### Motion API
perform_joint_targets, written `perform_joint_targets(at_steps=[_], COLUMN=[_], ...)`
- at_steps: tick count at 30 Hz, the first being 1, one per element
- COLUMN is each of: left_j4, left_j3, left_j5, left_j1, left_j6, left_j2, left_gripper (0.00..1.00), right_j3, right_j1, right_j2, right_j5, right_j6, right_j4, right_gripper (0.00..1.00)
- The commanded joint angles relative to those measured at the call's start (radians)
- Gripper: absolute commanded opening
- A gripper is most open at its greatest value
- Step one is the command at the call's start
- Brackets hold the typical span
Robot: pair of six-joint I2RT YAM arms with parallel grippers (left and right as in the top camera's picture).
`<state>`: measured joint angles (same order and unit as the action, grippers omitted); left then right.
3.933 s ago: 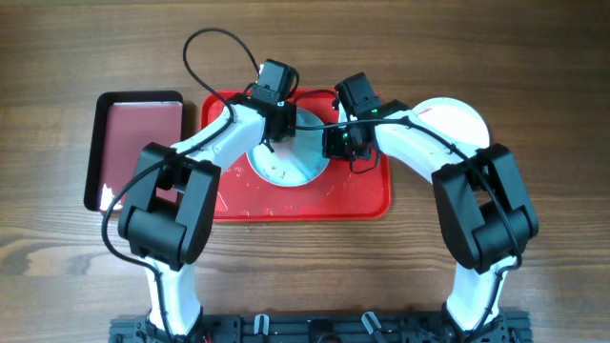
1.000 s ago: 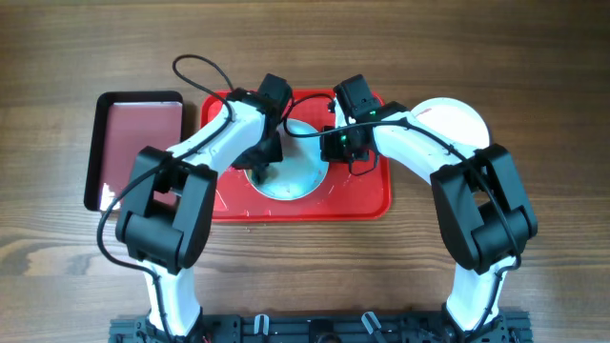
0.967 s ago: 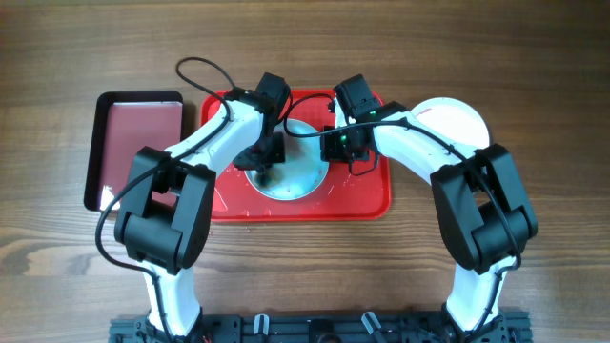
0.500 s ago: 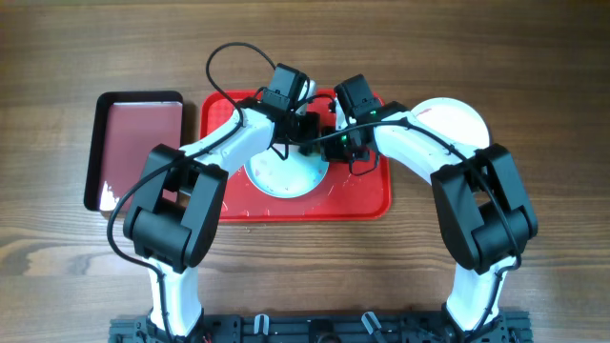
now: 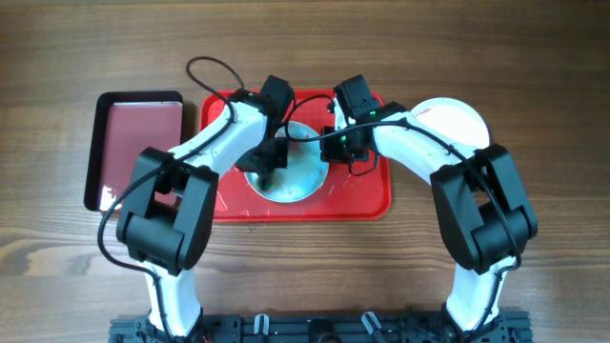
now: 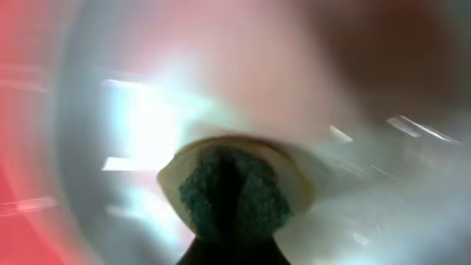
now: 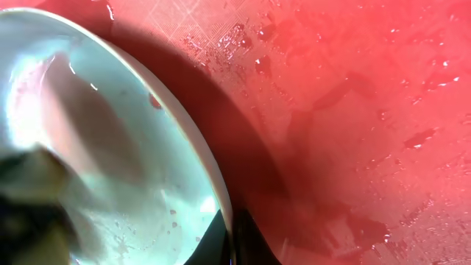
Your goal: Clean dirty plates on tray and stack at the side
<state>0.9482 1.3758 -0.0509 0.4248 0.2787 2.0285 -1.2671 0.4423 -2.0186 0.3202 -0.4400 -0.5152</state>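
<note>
The maroon tray (image 5: 140, 135) is to the left of my left gripper in the overhead view, so my left gripper should next lift, move over and go down to let go of the sponge there.
A pale mint-blue plate (image 5: 303, 177) sits over the red tray (image 5: 367, 195), tilted up at its right side. My right gripper (image 5: 334, 143) is shut on its right rim, which shows pinched between the jaws in the right wrist view (image 7: 232, 239). That view shows the wet plate (image 7: 110, 147) with small specks, raised above the tray (image 7: 353, 110). My left gripper (image 5: 270, 154) is shut on a green-and-yellow sponge (image 6: 232, 193) pressed on the plate's face (image 6: 383, 184); that view is blurred. A white plate (image 5: 456, 116) lies on the table right of the tray, partly under my right arm.
A smaller black-rimmed maroon tray (image 5: 138, 143) lies on the wooden table left of the red tray. The red tray's floor is wet with droplets (image 7: 412, 140). A black cable (image 5: 205, 67) loops above my left arm.
My left gripper with the sponge has swept from the plate's far right part back toward the front and left across the plate. My right gripper has held the rim in place.
</note>
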Motion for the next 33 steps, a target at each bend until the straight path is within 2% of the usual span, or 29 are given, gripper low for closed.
perform_joint_targets(at_steps=[1, 4, 6, 9, 12, 15, 17, 22, 26, 29, 31, 33], left_j4=[-0.074, -0.24, -0.338, -0.426, -0.5, -0.505, -0.478, -0.336, -0.188, -0.146, -0.134, -0.1], left_j3=[-0.033, -0.033, -0.033, -0.033, -0.033, -0.033, -0.033, -0.028, 0.09, 0.153, 0.153, 0.152], left_j5=[-0.524, -0.524, -0.428, -0.148, 0.203, 0.41, 0.49, 0.438, 0.151, -0.069, -0.142, -0.143], left_j1=[0.028, 0.053, 0.061, 0.06, 0.043, 0.011, -0.021, -0.131, -0.264, -0.347, -0.373, -0.373], left_j6=[-0.121, -0.11, -0.048, 0.087, 0.13, 0.13, 0.13, 0.149, 0.148, 0.144, 0.144, 0.144], left_j2=[0.036, 0.036, 0.036, 0.036, 0.036, 0.036, 0.036, 0.025, -0.082, -0.165, -0.191, -0.19], left_gripper=[0.04, 0.04, 0.04, 0.04, 0.04, 0.04, 0.04, 0.04, 0.04, 0.04, 0.04, 0.04], right_j3=[0.015, 0.015, 0.015, 0.015, 0.015, 0.015, 0.015, 0.015, 0.014, 0.014, 0.014, 0.014], right_j1=[-0.004, -0.004, -0.004, -0.004, -0.004, -0.004, -0.004, -0.004, -0.004, -0.004, -0.004, -0.004], right_j2=[-0.02, -0.02, -0.02, -0.02, -0.02, -0.02, -0.02, -0.02, -0.013, 0.014, 0.053, 0.108], right_j5=[-0.03, -0.03, -0.03, -0.03, -0.031, -0.031, -0.031, -0.029, -0.011, -0.013, -0.053, -0.125], right_j6=[-0.006, -0.004, -0.005, -0.005, -0.004, -0.004, -0.005, -0.005, -0.003, 0.023, 0.023, 0.022], right_j4=[-0.006, -0.007, -0.006, -0.008, -0.009, -0.01, -0.009, -0.012, -0.045, -0.075, -0.101, -0.134], right_gripper=[0.04, 0.04, 0.04, 0.04, 0.04, 0.04, 0.04, 0.04, 0.04, 0.04, 0.04, 0.04])
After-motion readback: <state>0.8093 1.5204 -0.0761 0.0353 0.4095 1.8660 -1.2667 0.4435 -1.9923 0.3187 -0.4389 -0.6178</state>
